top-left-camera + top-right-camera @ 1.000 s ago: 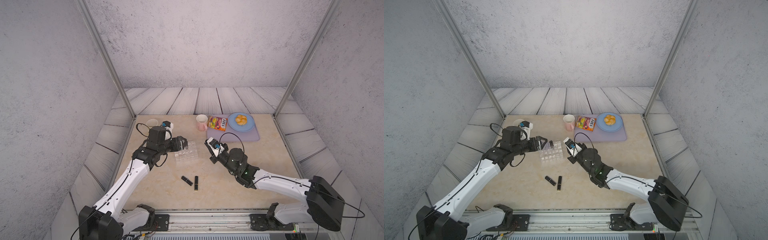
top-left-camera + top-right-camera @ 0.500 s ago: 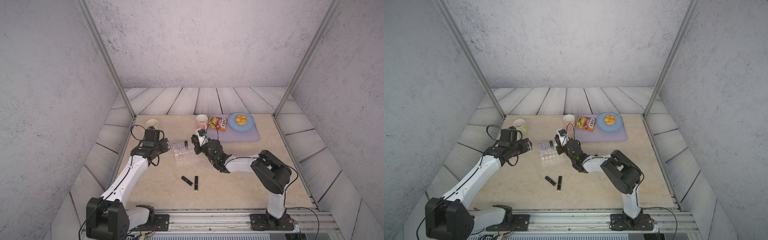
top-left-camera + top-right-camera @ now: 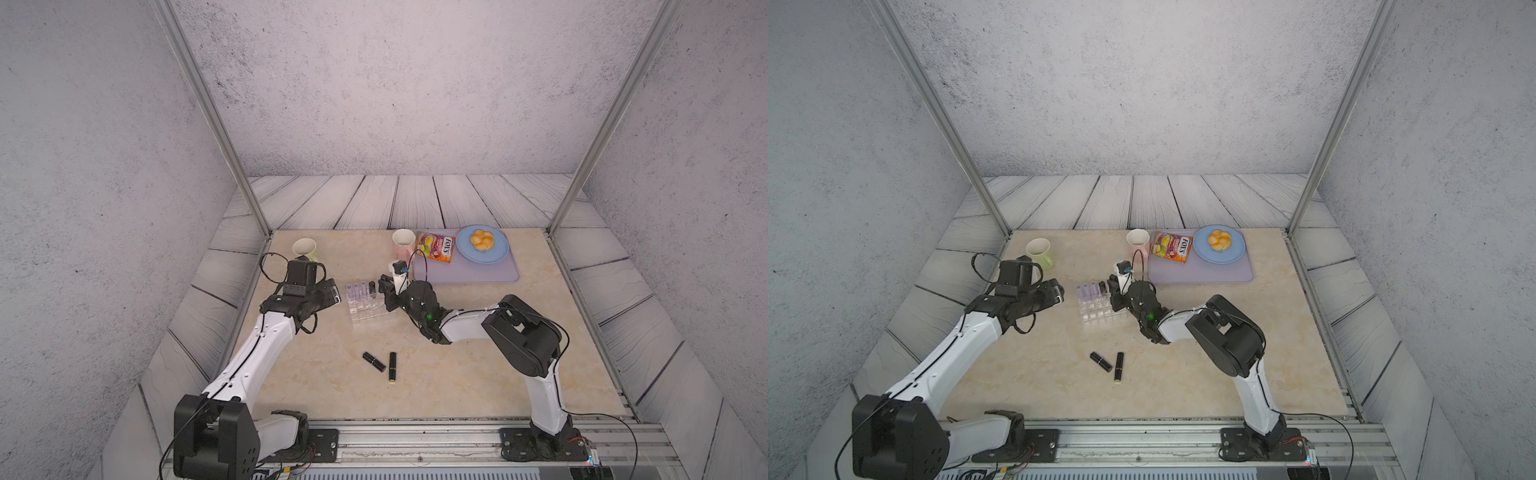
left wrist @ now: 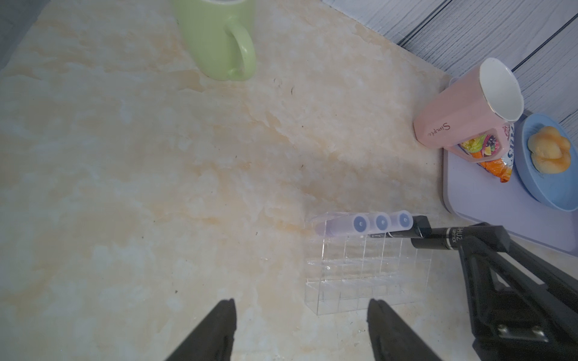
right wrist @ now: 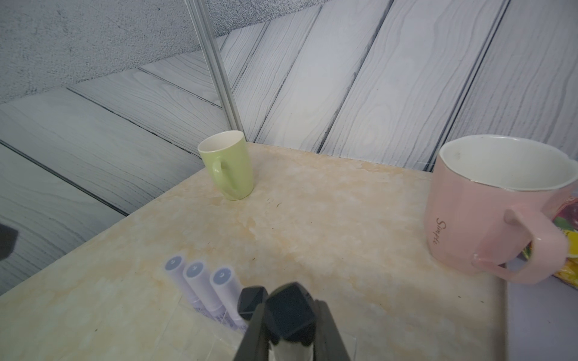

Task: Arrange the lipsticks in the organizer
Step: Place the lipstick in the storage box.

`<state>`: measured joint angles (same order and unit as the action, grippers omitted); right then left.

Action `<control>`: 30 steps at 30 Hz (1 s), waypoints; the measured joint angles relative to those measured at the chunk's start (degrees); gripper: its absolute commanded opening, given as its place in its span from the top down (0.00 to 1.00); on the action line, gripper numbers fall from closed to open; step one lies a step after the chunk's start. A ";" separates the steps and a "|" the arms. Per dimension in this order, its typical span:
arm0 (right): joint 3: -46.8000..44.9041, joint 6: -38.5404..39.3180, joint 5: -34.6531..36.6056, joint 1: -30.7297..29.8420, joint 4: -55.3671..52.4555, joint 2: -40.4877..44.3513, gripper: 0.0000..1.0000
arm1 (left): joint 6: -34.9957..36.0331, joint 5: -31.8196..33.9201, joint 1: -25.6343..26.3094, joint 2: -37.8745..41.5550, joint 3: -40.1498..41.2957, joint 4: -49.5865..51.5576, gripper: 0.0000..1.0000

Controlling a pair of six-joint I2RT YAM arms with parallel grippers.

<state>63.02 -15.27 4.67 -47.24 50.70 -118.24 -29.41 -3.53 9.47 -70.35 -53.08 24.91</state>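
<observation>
The right gripper lowers the held lipstick upright into the free slot (image 3: 379, 293) beside the standing black lipstick next and releases it there, since the slot lies below.
The clear organizer (image 3: 368, 309) (image 3: 1100, 311) (image 4: 369, 272) stands mid-table. Three lilac lipsticks (image 3: 357, 289) (image 4: 381, 222) (image 5: 200, 281) stand in its back row, with one black lipstick (image 3: 372, 286) (image 5: 251, 301) beside them. My right gripper (image 3: 384, 289) (image 3: 1113, 291) (image 5: 289, 315) is shut on another black lipstick (image 4: 438, 242) (image 5: 289, 309), held just over the organizer's back right corner. My left gripper (image 3: 332, 293) (image 3: 1054, 291) (image 4: 301, 304) hangs open and empty, left of the organizer. Two black lipsticks (image 3: 374, 361) (image 3: 392, 365) lie on the table nearer the front.
A green mug (image 3: 305, 248) stands at the back left and a pink mug (image 3: 403, 243) behind the organizer. At the back right a lilac mat (image 3: 469, 274) carries a snack packet (image 3: 436, 247) and a blue plate (image 3: 498, 253) with a bun.
My right gripper has swung left with the black lipstick to the organizer's back right corner. My left gripper has drawn back leftward from the organizer.
</observation>
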 measured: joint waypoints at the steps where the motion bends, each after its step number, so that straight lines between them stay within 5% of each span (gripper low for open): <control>1: 0.20 -0.17 -0.02 0.00 -0.02 -0.09 1.00 | 0.00 -0.22 -0.11 -0.07 0.00 -0.04 0.28; 17: 2.97 -0.57 0.04 0.00 -0.72 -3.80 1.00 | 0.02 -2.40 -0.98 -0.20 1.42 -1.36 0.28; 23: 2.97 0.28 0.24 0.00 -1.16 -3.78 0.68 | 0.02 -2.75 -1.11 -0.20 1.51 -1.55 0.29; 30: 1.07 1.92 1.66 0.00 -5.77 2.10 0.53 | 0.20 -5.60 -1.11 -0.17 1.51 -1.66 0.32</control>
<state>64.10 -13.34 6.33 -47.24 44.93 -116.14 -29.21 -9.13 8.36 -70.52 -51.57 23.24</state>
